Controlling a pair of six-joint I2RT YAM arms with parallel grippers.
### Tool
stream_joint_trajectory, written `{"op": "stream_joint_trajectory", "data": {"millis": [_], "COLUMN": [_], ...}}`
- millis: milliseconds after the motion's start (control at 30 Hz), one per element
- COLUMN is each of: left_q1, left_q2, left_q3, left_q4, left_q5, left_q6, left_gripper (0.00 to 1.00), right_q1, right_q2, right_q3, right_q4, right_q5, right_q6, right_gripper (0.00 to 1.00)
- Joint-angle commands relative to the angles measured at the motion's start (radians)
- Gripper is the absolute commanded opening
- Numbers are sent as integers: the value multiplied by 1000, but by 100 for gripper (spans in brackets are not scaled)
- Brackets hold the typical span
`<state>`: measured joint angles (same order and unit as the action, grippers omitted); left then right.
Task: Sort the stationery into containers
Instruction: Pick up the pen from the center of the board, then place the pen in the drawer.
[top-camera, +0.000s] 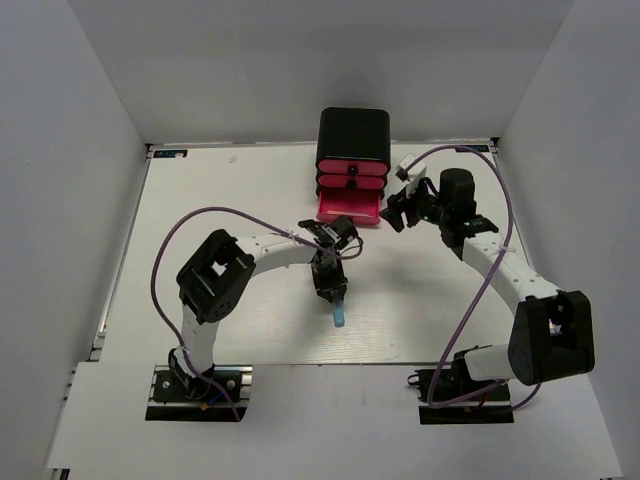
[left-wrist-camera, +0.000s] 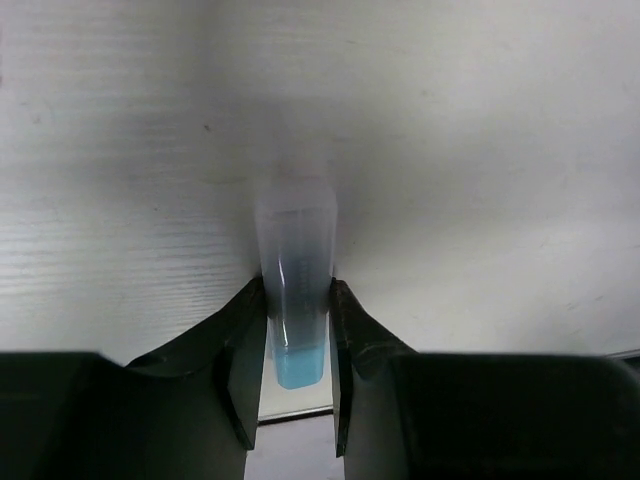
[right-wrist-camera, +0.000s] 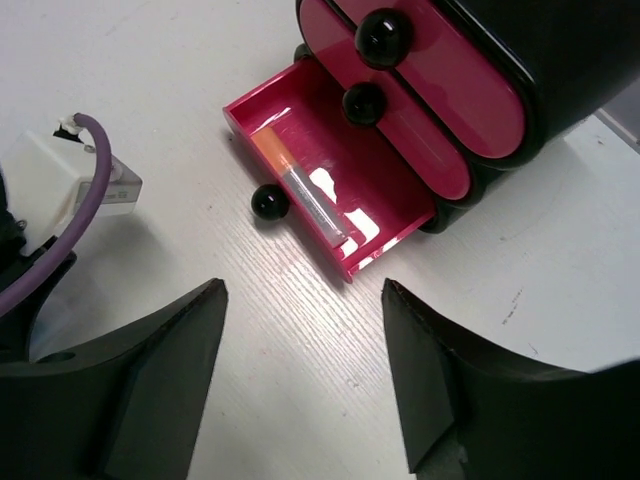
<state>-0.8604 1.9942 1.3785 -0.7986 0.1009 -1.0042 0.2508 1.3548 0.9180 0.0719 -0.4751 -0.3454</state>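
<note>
The robot's left gripper will next lift and turn the blue marker (top-camera: 339, 316), carry it outward over the open bottom drawer (top-camera: 349, 207), which already has a marker in it, and let it go.
My left gripper (top-camera: 333, 297) is shut on a light blue marker (top-camera: 339, 316) with a clear cap (left-wrist-camera: 297, 255), holding it near the table's front edge; its blue end (left-wrist-camera: 298, 365) shows between the jaws. The black drawer case (top-camera: 353, 140) stands at the back with three pink drawers. The bottom drawer (top-camera: 349, 207) is pulled out (right-wrist-camera: 395, 200) and holds an orange-grey marker (right-wrist-camera: 300, 187). My right gripper (top-camera: 400, 208) is open and empty, just right of the open drawer, above bare table (right-wrist-camera: 304, 300).
The upper two drawers (right-wrist-camera: 420, 90) are shut, each with a black knob (right-wrist-camera: 380, 38). The open drawer's knob (right-wrist-camera: 268, 203) points to the table's front. A purple cable (right-wrist-camera: 95, 135) and white box on the left arm lie near the drawer.
</note>
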Motion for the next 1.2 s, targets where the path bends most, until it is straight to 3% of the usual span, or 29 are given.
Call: {"op": "stream_joint_trajectory", "data": {"millis": [0,33,100,133,200,233,333,467,633,967,1167], "left_q1": [3,14,26,26,37,49,60,87,107,159,178], "left_q2": [-78,-103,-185,-211,-256,-290,-314,-327,-218,-28,37], "left_q3": [-47,-56,-81,-81,-91,-102,-122,-124,-58,62,93], "left_q4": [85,123,235,281,367,468,644,797,927,1079,1090], "left_q5": [-87,-87,-117,-118,-129,-86,-36,-27,-40,-128,-129], "left_q6": [165,208,330,393,514,650,865,1076,1332,1400,1389], "left_gripper": [7,0,0,0,0,0,0,0,0,0,8], "right_q1": [-28,-30,-47,-50,-67,-70,-87,-96,-102,-127,-133], "right_q2": [-34,-39,-42,-43,-51,-51,-57,-69,-71,-62,-57], "right_q3": [-4,-5,-4,-7,-5,-8,-13,-21,-30,-27,-36], "right_q4": [11,6,-7,-11,-21,-24,-30,-30,-37,-50,-66], "right_q5": [-28,-45,-85,-109,-167,-178,-214,-226,-229,-230,-235], "right_q6": [23,25,23,25,25,22,11,-4,-26,-55,-69], "right_gripper": [67,58,42,26,19,19,19,20,22,25,41]}}
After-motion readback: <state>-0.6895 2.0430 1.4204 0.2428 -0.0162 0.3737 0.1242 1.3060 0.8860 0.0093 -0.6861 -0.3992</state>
